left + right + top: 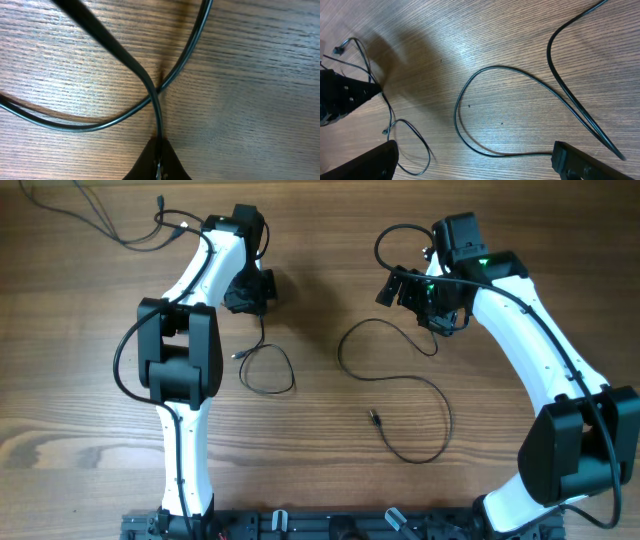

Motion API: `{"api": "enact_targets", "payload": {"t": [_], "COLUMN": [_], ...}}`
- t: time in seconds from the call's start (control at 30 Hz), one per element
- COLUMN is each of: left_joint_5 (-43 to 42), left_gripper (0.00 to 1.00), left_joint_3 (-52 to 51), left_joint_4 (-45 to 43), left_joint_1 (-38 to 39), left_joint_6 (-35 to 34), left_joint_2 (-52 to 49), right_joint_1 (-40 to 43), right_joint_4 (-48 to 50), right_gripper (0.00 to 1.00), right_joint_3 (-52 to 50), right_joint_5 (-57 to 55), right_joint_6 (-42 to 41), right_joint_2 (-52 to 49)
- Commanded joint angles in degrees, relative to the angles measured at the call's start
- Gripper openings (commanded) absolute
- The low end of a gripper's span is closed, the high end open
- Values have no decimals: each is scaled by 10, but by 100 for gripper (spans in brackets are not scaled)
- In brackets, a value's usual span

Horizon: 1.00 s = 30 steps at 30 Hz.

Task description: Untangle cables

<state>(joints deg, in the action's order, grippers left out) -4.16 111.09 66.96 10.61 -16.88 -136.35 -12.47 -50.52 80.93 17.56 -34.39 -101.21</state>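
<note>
My left gripper swings up and to the left in the overhead view toward the far corner cord (112, 235) next, letting go of the cable apart from the longer one.
My left gripper (248, 300) is shut on a thin black cable (262, 330) that hangs into a small loop below it, with a small plug (238, 357) at its end. In the left wrist view the shut jaws (159, 159) pinch this cable (190, 45), which crosses itself just above them. My right gripper (420, 298) is open and its fingers (475, 156) are wide apart. A second, longer cable (341, 352) curves from under the right gripper to a plug (372, 417). In the right wrist view this cable (456, 110) passes behind the right finger.
Another thin black cord (100, 222) lies at the table's far left corner. The left arm (180, 350) and right arm (560, 380) flank the middle of the wooden table (320, 480). The left gripper (340, 97) shows in the right wrist view.
</note>
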Motion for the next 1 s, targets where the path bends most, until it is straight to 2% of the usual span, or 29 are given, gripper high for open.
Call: {"api": "enact_targets", "payload": {"t": [0.0, 0.17, 0.3, 0.33, 0.37, 0.47, 0.5, 0.67, 0.73, 0.83, 0.97], "left_joint_5": [-21, -59, -59, -65, -97, -223, -233, -232, -201, -118, -78], "left_gripper": [4, 4, 4, 4, 4, 4, 4, 4, 4, 4, 4], "left_joint_3": [17, 44, 44, 44, 44, 44, 44, 44, 44, 44, 43], "left_joint_4": [-4, -61, -70, -84, -110, -219, -264, -322, -321, -287, -281], "left_joint_1": [3, 3, 3, 3, 1, -1, -1, -40, -73, -134, -181], "left_joint_6": [2, -5, -24, -47, -66, -66, -96, -192, -244, -364, -380], "left_joint_2": [70, 231, 288, 302, 318, 360, 380, 403, 402, 402, 393], "right_joint_1": [-3, -3, -4, -4, -4, -7, -7, -8, -8, -8, -9], "right_joint_4": [2, 3, 6, 7, 7, 5, 5, 5, 6, 6, 7], "right_gripper": [100, 100, 100, 100, 100, 100, 100, 100, 100, 99, 100], "right_joint_3": [0, 0, 0, 0, 0, 0, 0, 0, 0, 0, 0], "right_joint_5": [-1, -1, -1, -1, -1, -1, -1, -1, -1, -1, -1], "right_joint_6": [-1, -1, -1, -1, -1, -1, -1, -1, -1, -1, -2], "right_joint_2": [3, 3, 3, 3, 3, 3, 3, 3, 3, 3, 3]}}
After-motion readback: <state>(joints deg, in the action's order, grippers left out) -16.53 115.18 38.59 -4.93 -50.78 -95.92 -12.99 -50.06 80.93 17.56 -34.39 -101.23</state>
